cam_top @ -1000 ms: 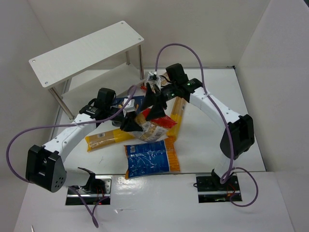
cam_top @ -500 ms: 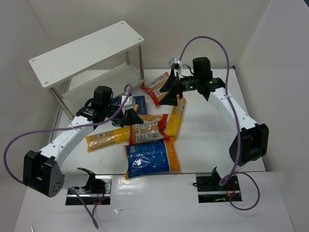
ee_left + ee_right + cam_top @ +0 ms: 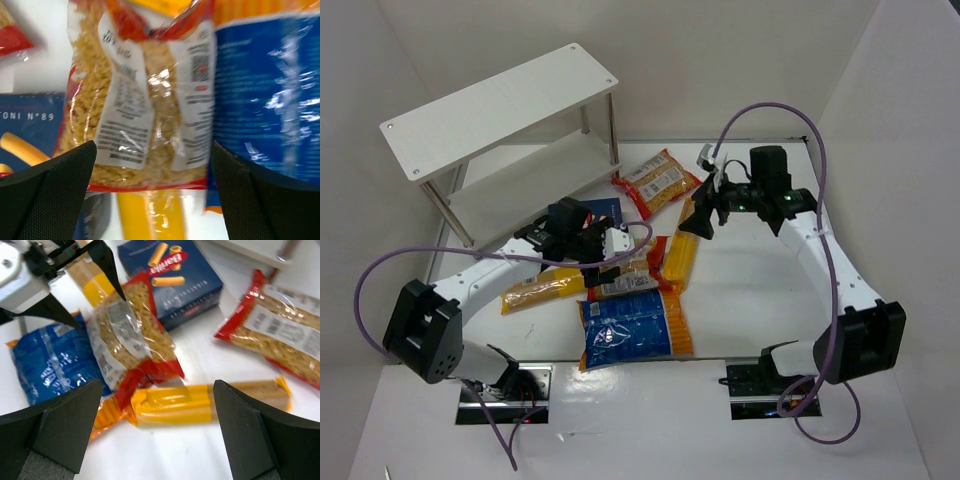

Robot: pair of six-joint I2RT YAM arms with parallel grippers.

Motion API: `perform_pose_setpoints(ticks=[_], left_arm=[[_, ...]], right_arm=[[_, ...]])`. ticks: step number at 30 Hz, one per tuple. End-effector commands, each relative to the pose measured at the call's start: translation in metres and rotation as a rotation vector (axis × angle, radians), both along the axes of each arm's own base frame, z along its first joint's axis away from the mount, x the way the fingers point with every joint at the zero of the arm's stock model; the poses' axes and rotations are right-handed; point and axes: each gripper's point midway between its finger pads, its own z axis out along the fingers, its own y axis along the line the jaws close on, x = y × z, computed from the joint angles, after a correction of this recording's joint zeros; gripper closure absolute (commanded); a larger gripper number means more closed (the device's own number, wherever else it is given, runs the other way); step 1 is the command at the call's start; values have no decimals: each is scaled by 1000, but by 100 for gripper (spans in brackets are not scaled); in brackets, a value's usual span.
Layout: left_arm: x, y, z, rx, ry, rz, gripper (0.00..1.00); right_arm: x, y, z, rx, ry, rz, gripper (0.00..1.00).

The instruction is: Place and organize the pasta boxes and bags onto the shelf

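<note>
My left gripper should move down and to the right in the top view, onto the labelled middle of the red-edged bag in the pile, because that spot is below and beyond its fingers.
A red-edged clear bag of yellow pasta (image 3: pixel 630 270) (image 3: pixel 145 100) (image 3: pixel 125 340) lies flat in the middle of the pile. My left gripper (image 3: pixel 600 255) (image 3: pixel 152 150) hovers open just over its near end, holding nothing. My right gripper (image 3: pixel 698 222) (image 3: pixel 159 390) hangs open above a long yellow pack (image 3: pixel 680 250) (image 3: pixel 200 400). A second red-edged bag (image 3: pixel 658 180) (image 3: pixel 280 330) lies near the white two-tier shelf (image 3: pixel 500 110). The dark blue box (image 3: pixel 590 213) (image 3: pixel 172 275), another yellow pack (image 3: pixel 540 288) and the blue-orange bag (image 3: pixel 635 325) (image 3: pixel 265 90) lie on the table.
Both shelf boards are bare; thin metal posts (image 3: pixel 612 130) stand at the shelf's corners. White walls enclose the table on the left, back and right. Purple cables loop over each arm.
The red-edged bag, held up between both grippers a second ago, now lies on the pile. My left gripper has opened. My right arm has drawn back to the right.
</note>
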Motion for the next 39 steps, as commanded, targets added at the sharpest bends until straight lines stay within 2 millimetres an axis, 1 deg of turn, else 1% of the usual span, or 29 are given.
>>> perform_pose_setpoints(ticks=[1,2,3,5,6,7,9,10,11,13,14,15,18,19,20,22,23,25,29,30,31,32,33,34,35,36,37,38,39], left_arm=[[28,11,-8,98,-123,1,0],[32,10,-8,91,-125,-14,0],[34,10,-14,99,-109,-26,0],[42,10,-14,103,-116,-41,0],[43,11,-24,121,-104,-57,0],[46,9,-23,120,-106,-57,0],[47,9,-28,119,-105,-83,0],[46,8,-32,116,-97,-100,0],[49,6,-30,113,-120,-109,0],[49,2,-36,98,-109,-132,0],[51,0,-36,99,-107,-132,0],[51,-4,-31,77,-119,-155,0],[49,-8,-37,70,-100,-185,0],[49,-13,-40,72,-95,-196,0],[43,-16,-48,85,-78,-223,0],[41,-17,-58,113,-66,-226,0],[39,-15,-67,127,-43,-235,0],[32,-15,-74,145,-2,-247,0],[32,-19,-72,153,7,-265,0],[32,-19,-79,163,29,-267,0],[32,-19,-80,166,38,-268,0],[28,-20,-83,185,59,-276,3],[31,-21,-86,191,73,-277,6],[30,-24,-89,206,80,-284,18],[24,-20,-98,228,132,-288,26],[21,-22,-102,247,150,-298,33],[24,-29,-99,248,149,-309,42],[17,-24,-108,273,195,-323,75],[20,-26,-104,267,199,-304,89]], right_arm=[[-7,-22,13,-34,-111,-49,0],[-8,-27,14,-34,-117,-65,0],[-11,-28,17,-33,-122,-65,0],[-18,-34,20,-33,-147,-74,0],[-17,-38,23,-38,-160,-94,0],[-22,-39,26,-34,-175,-95,0],[-23,-44,27,-39,-185,-113,0],[-25,-44,22,-42,-167,-112,0],[-26,-45,25,-41,-176,-113,0],[-25,-48,25,-42,-175,-124,0],[-25,-48,25,-42,-175,-124,0],[-26,-50,24,-39,-168,-136,0],[-27,-49,24,-33,-167,-129,0],[-27,-49,24,-33,-167,-129,0],[-27,-49,24,-33,-167,-129,0],[-26,-48,22,-30,-157,-121,0],[-26,-48,22,-30,-157,-121,0],[-26,-47,20,-27,-146,-113,0],[-24,-47,17,-28,-137,-113,0],[-24,-47,17,-28,-137,-113,0],[-24,-47,17,-32,-144,-109,0],[-24,-47,17,-32,-144,-109,0],[-22,-47,14,-34,-135,-109,0],[-22,-47,14,-34,-135,-109,0],[-22,-47,14,-34,-135,-109,0],[-22,-47,14,-34,-135,-109,0],[-21,-46,12,-35,-126,-109,0],[-21,-46,12,-35,-126,-109,0],[-21,-46,12,-35,-126,-109,0]])
